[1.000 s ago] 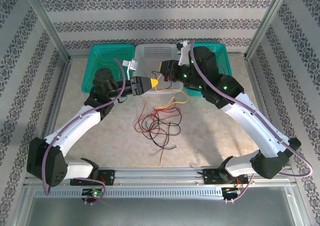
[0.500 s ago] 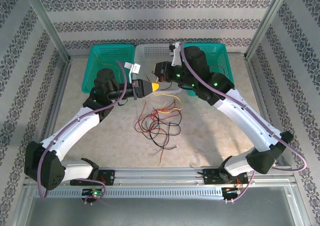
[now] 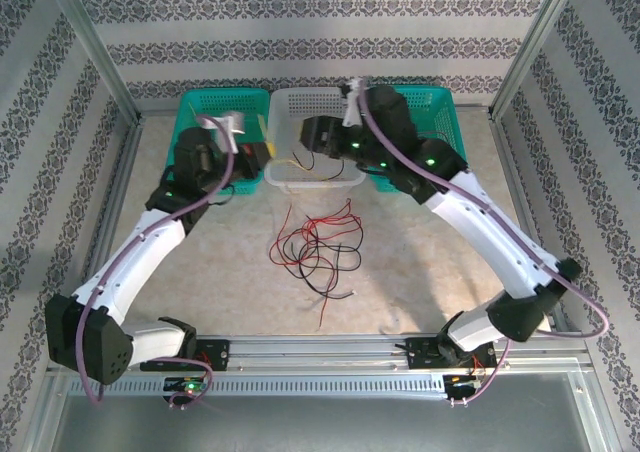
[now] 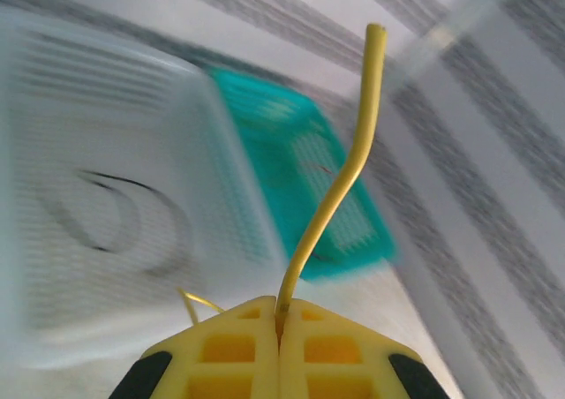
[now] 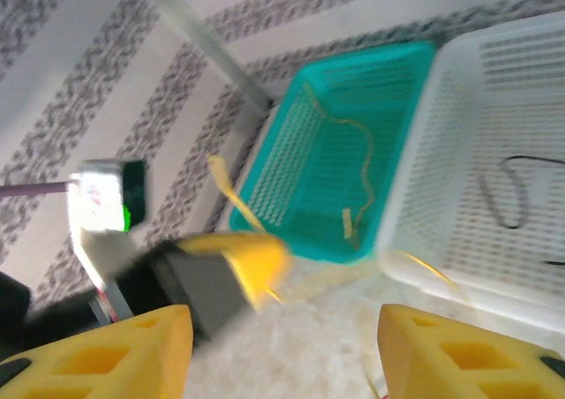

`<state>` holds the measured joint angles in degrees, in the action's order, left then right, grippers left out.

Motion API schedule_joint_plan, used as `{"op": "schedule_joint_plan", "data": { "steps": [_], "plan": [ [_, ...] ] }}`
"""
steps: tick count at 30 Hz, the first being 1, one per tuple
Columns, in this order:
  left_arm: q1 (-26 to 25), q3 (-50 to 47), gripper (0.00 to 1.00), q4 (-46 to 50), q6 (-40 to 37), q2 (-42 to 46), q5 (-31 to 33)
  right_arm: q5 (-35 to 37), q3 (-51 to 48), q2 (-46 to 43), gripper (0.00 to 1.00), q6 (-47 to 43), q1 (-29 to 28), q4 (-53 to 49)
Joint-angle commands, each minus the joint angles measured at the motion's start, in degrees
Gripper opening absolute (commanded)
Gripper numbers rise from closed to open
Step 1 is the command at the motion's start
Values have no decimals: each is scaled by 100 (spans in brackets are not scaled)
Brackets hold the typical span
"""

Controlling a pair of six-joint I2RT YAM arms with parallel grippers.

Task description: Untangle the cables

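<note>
My left gripper will move away from the white basket and over the bottom of the teal basket. It will let go of the yellow cable there because another yellow cable lies there.
A tangle of red and black cables (image 3: 315, 247) lies on the table in the top view. My left gripper (image 3: 265, 154) sits by the left teal basket's near right corner. In the left wrist view its yellow fingers (image 4: 234, 350) are shut on a yellow cable (image 4: 340, 183), which rises up and to the right from the tips. My right gripper (image 3: 305, 137) hovers over the white basket, and in its wrist view (image 5: 282, 355) it stands open with nothing between the fingers. The yellow cable (image 3: 305, 162) trails across the white basket's front.
Three baskets line the back: left teal (image 3: 205, 107), white (image 3: 300, 102) and right teal (image 3: 440, 97). A black cable (image 5: 503, 187) lies in the white basket, a yellow one (image 5: 357, 165) in the left teal basket. Metal frame posts and patterned walls bound the table.
My left gripper shut on the yellow cable and pulled it left toward the left teal basket. My right gripper opened, let the cable go and drew back over the white basket.
</note>
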<state>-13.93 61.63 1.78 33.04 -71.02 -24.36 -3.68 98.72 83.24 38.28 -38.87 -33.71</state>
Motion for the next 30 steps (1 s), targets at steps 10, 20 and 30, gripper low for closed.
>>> {"op": "schedule_joint_plan", "data": {
  "steps": [10, 20, 30],
  "plan": [
    [1916, 1008, 0, -551, 855, -1426, 1673, 26, -1679, -1426, 52, 529, 456, -266],
    [1888, 1276, 69, -1266, 1354, -2667, 1532, 43, -1891, -1772, 52, 426, 451, -635],
    [1386, 29, 68, -672, 689, -908, 2041, 343, -2453, -1173, 52, 316, 75, -1236]
  ]
}}
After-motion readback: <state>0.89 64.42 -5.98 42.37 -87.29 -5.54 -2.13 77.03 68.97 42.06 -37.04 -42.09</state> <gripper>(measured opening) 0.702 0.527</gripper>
